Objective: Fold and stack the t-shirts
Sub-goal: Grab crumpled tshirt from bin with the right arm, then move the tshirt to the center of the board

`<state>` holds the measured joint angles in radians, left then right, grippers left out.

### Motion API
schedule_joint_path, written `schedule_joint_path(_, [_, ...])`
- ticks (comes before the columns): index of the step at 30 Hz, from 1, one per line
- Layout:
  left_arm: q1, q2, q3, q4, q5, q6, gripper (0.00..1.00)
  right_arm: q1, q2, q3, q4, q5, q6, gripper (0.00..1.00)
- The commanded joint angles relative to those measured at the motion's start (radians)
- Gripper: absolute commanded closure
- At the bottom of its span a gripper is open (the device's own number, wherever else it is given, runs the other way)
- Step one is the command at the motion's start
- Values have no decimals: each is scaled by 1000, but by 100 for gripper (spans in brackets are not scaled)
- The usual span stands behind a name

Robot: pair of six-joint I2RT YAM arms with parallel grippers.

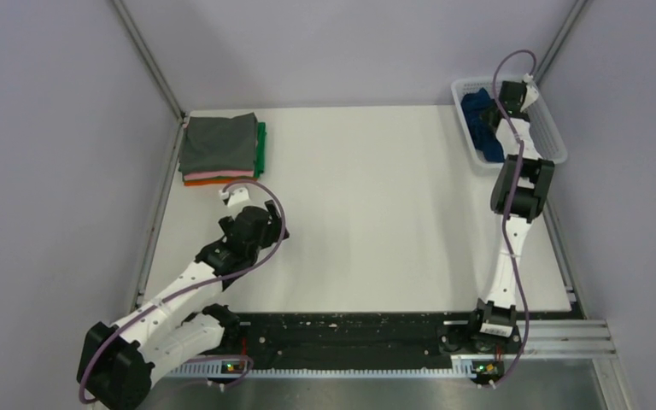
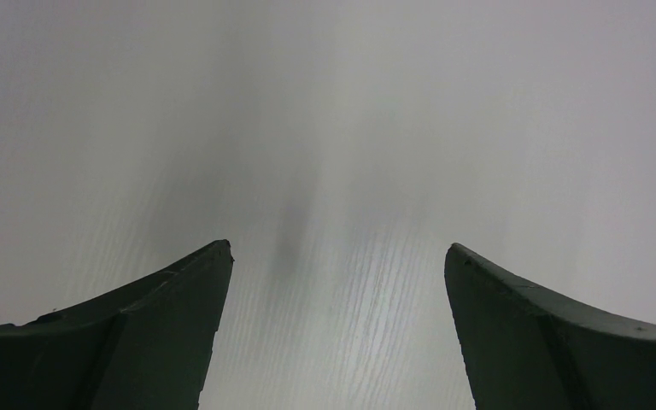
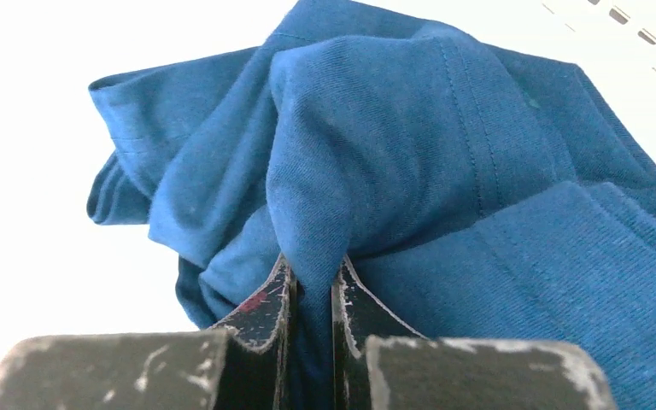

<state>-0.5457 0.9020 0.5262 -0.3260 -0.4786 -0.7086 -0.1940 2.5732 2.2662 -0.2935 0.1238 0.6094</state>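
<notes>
Next I should lift my right gripper, swing it back over the bare tabletop's middle and release the fold of the blue t-shirt, since the tabletop lies to the gripper's left in the top view.
A crumpled navy blue t-shirt (image 1: 481, 120) lies in the white mesh basket (image 1: 550, 128) at the far right of the table. My right gripper (image 3: 314, 266) is shut on a fold of this blue shirt (image 3: 410, 145), with cloth pinched between the jaws; in the top view the gripper (image 1: 504, 109) reaches into the basket. A stack of folded shirts (image 1: 219, 147) sits at the far left, grey on top with green, pink and orange edges showing. My left gripper (image 2: 337, 249) is open and empty over the bare white table, just in front of the stack (image 1: 237, 195).
The white table (image 1: 367, 213) lies between the stack and the basket. Grey walls with metal frame rails enclose the left, back and right. A black rail with the arm bases runs along the near edge (image 1: 350, 342).
</notes>
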Motion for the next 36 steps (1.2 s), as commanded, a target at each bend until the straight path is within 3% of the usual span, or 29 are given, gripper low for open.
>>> schedule_joint_path(1, [3, -21, 58, 23, 60, 14, 1, 9, -219, 18, 65, -91, -22, 100])
schedule_joint_path(7, [2, -133, 39, 10, 82, 18, 1, 48, -560, -101, 54, -255, -89, 100])
schedule_joint_path(14, [2, -244, 21, 5, 114, 15, 1, 259, -921, -354, 77, -410, -193, 100])
schedule_joint_path(20, [1, -317, 18, -23, 95, 6, 1, 491, -997, -382, 79, -669, -150, 100])
schedule_joint_path(25, [2, -366, 20, -57, 46, -10, 1, 552, -983, -444, 64, -884, -121, 100])
schedule_joint_path(28, [2, -392, 19, -85, -13, -34, 1, 551, -1050, -661, 45, -805, -158, 100])
schedule_joint_path(30, [1, -406, 25, -117, -60, -63, 1, 551, -1120, -870, 50, -639, -209, 87])
schedule_joint_path(34, [1, -419, 30, -157, -130, -107, 1, 545, -1249, -1222, 65, -155, -229, 35])
schedule_joint_path(36, [1, -412, 33, -171, -135, -130, 1, 537, -1299, -1310, 50, 18, -224, 24])
